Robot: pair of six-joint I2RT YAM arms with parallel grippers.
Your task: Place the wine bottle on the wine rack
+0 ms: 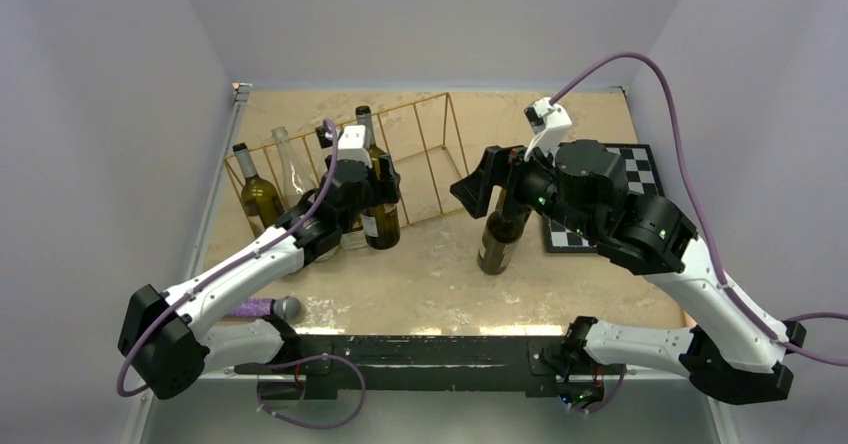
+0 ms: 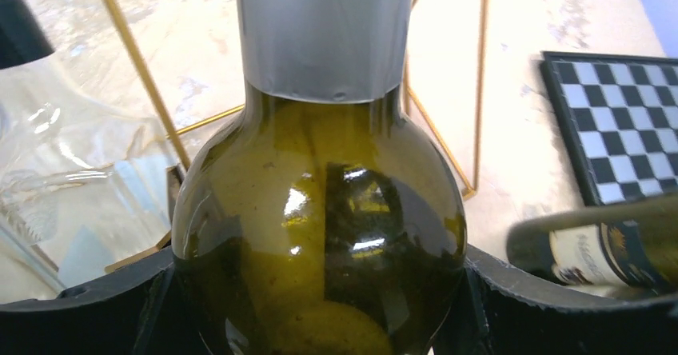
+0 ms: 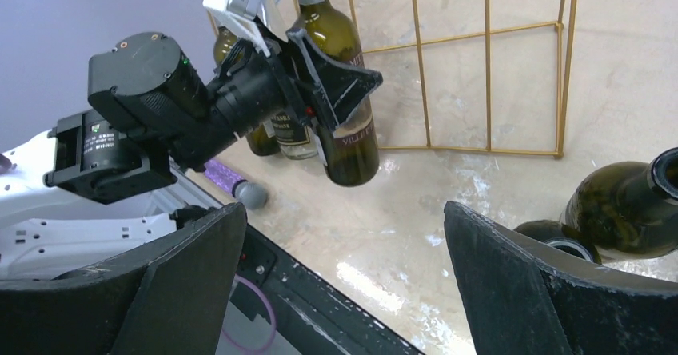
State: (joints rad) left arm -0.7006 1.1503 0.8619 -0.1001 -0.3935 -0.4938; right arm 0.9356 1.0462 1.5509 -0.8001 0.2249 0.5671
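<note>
The rack slot [image 2: 209,79] beside the clear bottle is empty, so the robot's left gripper needs to move outward and down to it next, then release.
The gold wire wine rack [image 1: 425,149] stands at the back of the table. My left gripper [image 1: 372,186] is shut on the body of an olive-green wine bottle [image 1: 380,219] with a silver foil neck, held upright at the rack's front edge. In the left wrist view the bottle [image 2: 320,211] fills the space between the fingers [image 2: 512,283]. It also shows in the right wrist view [image 3: 348,143]. My right gripper [image 1: 478,186] is open and empty beside a second dark bottle [image 1: 502,236], which it partly hides in the top view [image 3: 520,283].
A dark bottle [image 1: 258,196] and a clear bottle [image 1: 291,169] stand at the rack's left end. A black-and-white chessboard [image 1: 640,169] lies at the right, partly under the right arm. A purple-handled grey-tipped object [image 1: 268,309] lies near the left arm's base.
</note>
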